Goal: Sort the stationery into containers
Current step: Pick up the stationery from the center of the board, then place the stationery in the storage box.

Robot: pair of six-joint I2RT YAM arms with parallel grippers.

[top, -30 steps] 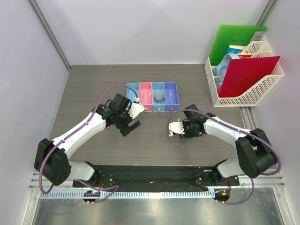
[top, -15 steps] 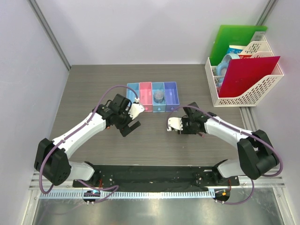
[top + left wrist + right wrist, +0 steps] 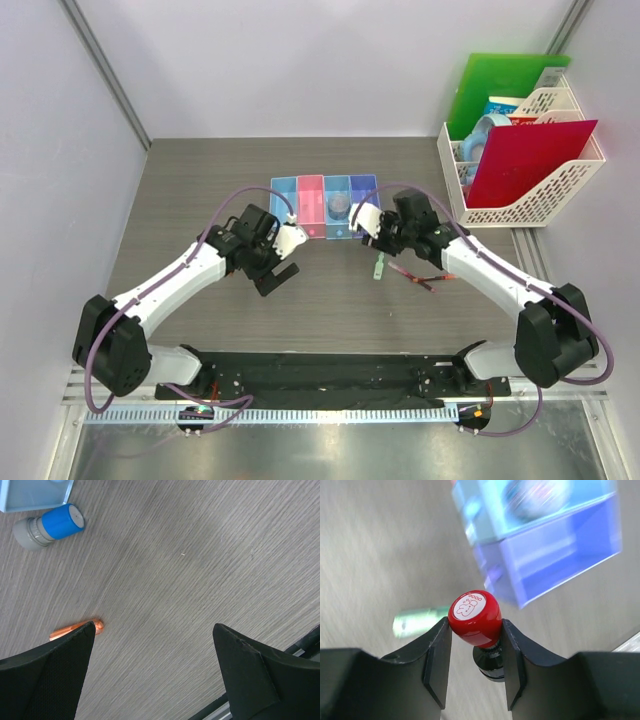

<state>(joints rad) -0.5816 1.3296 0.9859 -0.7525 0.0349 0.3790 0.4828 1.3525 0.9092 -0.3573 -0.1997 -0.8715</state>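
Note:
The pink bin point(image 3: 311, 203) is empty, so my right gripper needs to bring the red-black stamp outward and left in the top view and let go of it in there.
The containers point(image 3: 325, 206) form a row of four small bins at the table's middle, with a greyish roll point(image 3: 339, 207) in the third. My right gripper point(image 3: 372, 231) hovers by the purple-blue bin point(image 3: 555, 555), shut on a red-black round stamp point(image 3: 475, 616) that stands upright between its fingers. A green piece point(image 3: 379, 268) point(image 3: 419, 621) and thin dark-red pens point(image 3: 416, 278) lie on the table on the near side of it. My left gripper point(image 3: 274, 272) point(image 3: 152, 627) hangs open over bare table. An orange piece point(image 3: 76, 628) peeks out by its left finger, and a blue-capped piece point(image 3: 54, 526) lies beside the bin corner point(image 3: 30, 495).
A white mesh file rack point(image 3: 525, 195) stands at the right rear with a red folder point(image 3: 530, 160) and a green folder point(image 3: 500, 90) in it. Grey walls close the table at left and back. The black arm base rail point(image 3: 320, 375) runs along the near edge.
My right gripper has carried the red-black stamp up and away from the table's middle toward the purple-blue bin, uncovering the green piece and pens. The left arm has barely shifted.

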